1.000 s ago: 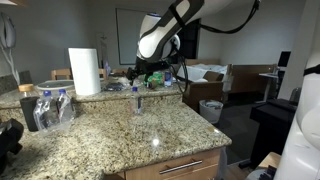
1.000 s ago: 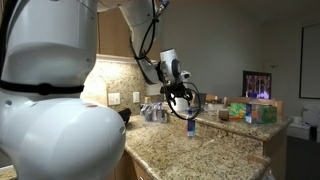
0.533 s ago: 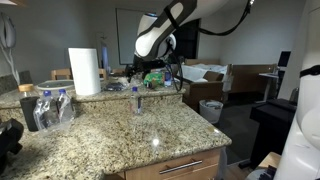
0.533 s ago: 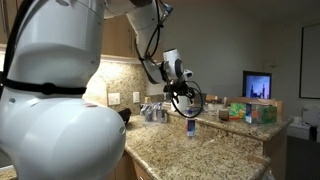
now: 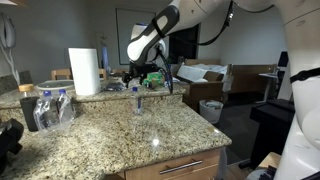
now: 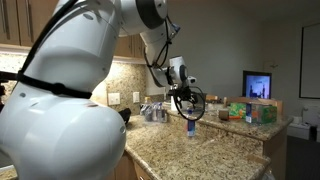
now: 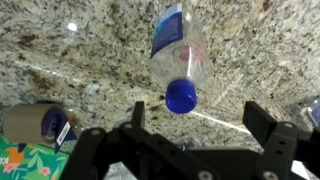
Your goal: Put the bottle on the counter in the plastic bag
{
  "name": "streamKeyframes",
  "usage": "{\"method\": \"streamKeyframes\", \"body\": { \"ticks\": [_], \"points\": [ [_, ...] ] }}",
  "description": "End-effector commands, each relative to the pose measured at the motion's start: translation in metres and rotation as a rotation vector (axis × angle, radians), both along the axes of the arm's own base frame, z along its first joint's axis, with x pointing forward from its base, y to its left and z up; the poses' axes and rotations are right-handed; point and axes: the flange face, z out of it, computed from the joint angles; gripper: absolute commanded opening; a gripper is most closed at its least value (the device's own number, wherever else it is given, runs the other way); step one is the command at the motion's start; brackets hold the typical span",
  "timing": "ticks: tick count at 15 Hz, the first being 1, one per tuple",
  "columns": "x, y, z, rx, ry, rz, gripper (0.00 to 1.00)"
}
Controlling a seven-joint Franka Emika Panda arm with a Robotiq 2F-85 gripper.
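My gripper lowers next until the cap is between its open fingers, as the upright bottle (image 5: pixel 137 100) has its blue cap (image 7: pixel 181 96) just below them.
The bottle (image 5: pixel 137 100), small and clear with a blue cap, stands upright on the speckled granite counter (image 5: pixel 150 135) near the raised ledge. It also shows in the other exterior view (image 6: pixel 191 125). In the wrist view I look down on the bottle (image 7: pixel 178 45), with its blue cap (image 7: pixel 181 96) between the fingers, nearer the left one. My gripper (image 7: pixel 200 117) is open and empty, just above the bottle in both exterior views (image 5: pixel 141 78) (image 6: pixel 189 103). The plastic bag (image 5: pixel 211 108) lines a low bin on the floor beyond the counter.
A paper towel roll (image 5: pixel 84 70) stands on the ledge. A wrapped bottle pack (image 5: pixel 50 108) sits at the counter's left. Green items (image 5: pixel 155 76) lie on the ledge behind the gripper, and green boxes (image 6: pixel 262 113) show on it too. A brown roll (image 7: pixel 40 122) lies near the left finger.
My gripper has moved down and towards the ledge and come over the bottle. The bottle has not moved.
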Motion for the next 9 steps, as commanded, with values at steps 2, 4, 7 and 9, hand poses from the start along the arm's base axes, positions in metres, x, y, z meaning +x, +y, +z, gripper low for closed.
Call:
{"method": "streamKeyframes", "body": {
  "ticks": [2,4,7,9],
  "points": [
    [0.011,-0.001,-0.016,0.011,0.095,-0.021,1.0],
    [0.015,-0.003,-0.016,0.019,0.106,-0.038,1.0],
    [0.02,-0.004,-0.011,0.03,0.109,-0.05,0.67],
    [0.024,-0.004,-0.009,0.035,0.11,-0.055,0.53]
  ]
}}
